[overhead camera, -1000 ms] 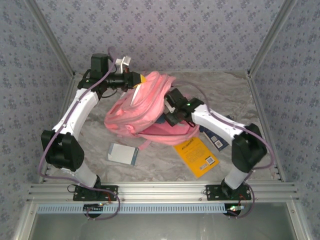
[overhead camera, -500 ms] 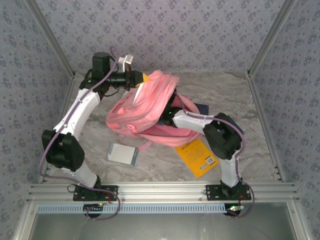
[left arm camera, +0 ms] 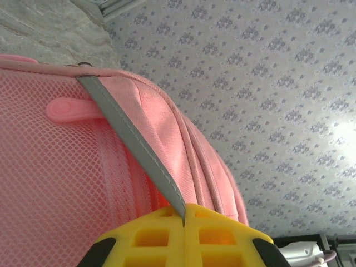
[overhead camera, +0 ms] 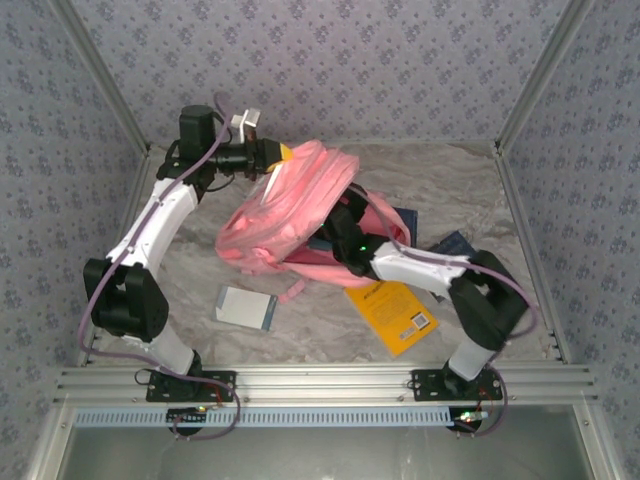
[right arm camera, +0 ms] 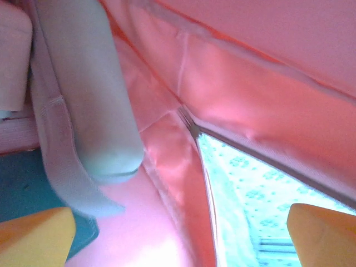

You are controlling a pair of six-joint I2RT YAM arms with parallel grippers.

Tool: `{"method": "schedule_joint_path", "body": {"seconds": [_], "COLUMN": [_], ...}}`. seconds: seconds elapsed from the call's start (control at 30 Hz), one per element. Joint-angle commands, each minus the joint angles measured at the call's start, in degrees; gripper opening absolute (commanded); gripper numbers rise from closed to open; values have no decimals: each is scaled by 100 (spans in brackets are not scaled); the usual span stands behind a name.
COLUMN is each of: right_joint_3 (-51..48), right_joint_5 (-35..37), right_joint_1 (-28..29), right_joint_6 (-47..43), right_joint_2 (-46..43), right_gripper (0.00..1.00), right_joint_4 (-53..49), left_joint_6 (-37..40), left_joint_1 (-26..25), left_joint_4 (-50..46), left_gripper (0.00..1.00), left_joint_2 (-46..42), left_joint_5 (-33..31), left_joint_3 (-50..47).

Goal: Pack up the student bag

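My right gripper stands open and empty inside the bag (overhead camera: 290, 205), so next my left gripper will draw the grey reflective piece away from the dark blue books, then release it.
The pink student bag (overhead camera: 290, 205) is propped up in the middle of the table, its mouth facing right. My left gripper (overhead camera: 272, 156) holds its top. In the left wrist view the yellow fingers (left arm camera: 167, 236) are shut on a grey reflective strip (left arm camera: 130, 139) beside pink mesh (left arm camera: 50, 178). My right arm (overhead camera: 420, 265) reaches into the bag's mouth, its end hidden by fabric. In the right wrist view my right gripper (right arm camera: 178, 239) is open inside the pink lining (right arm camera: 261, 94), with nothing between its yellow fingertips (right arm camera: 33, 233). A grey padded piece (right arm camera: 89, 83) and a teal surface (right arm camera: 22, 189) lie at left.
A yellow book (overhead camera: 395, 312) lies on the marble table (overhead camera: 460, 180) under my right forearm. Two dark blue books (overhead camera: 447, 243) (overhead camera: 402, 216) lie right of the bag. A small white and blue notebook (overhead camera: 245, 307) lies front left. Patterned walls close in the back and sides.
My right arm has pushed deeper inside the bag, then begun to draw back out. The left gripper kept its hold while the bag's top shifted slightly.
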Motion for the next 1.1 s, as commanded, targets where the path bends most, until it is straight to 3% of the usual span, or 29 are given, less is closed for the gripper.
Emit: {"method": "schedule_joint_path", "body": {"seconds": [0.0,0.17,0.3,0.43,0.6,0.77,0.93,1.07], "right_joint_3": [-399,-909,-1123,-1139,-789,-260,233,970], "right_joint_5": [-587,-657,-1138,-1484,-1848,-2837,-2607,-3089], "right_joint_1": [20,96,-76,-114,-94,166,1304,1706], "right_joint_6": [920,1685,3080,3729,4296,4917,4570,4618], "right_joint_2": [-672,-1622,-2519,-3074,-3289,-2776,-1661,-497], "right_gripper": [100,96,86,83,78,78,84,87], "right_joint_4": [-384,-535,-1122,-1789,-2877,-3775,-3889,-4061], "left_joint_6": [-276,-322,-125,549,823,1226,1325,1332], "left_joint_1": [116,152,230,340,469,469,478,460], "left_joint_4": [1150,1266,1046,93,-378,-922,-1204,-1076], "left_gripper": [0,0,0,0,0,0,0,0], "left_joint_2": [-160,-208,-309,-347,-227,184,630,552], "left_joint_5": [259,258,146,-371,-956,-1465,-1621,-1828], "left_joint_3": [110,-15,-121,5,214,684,782,327]}}
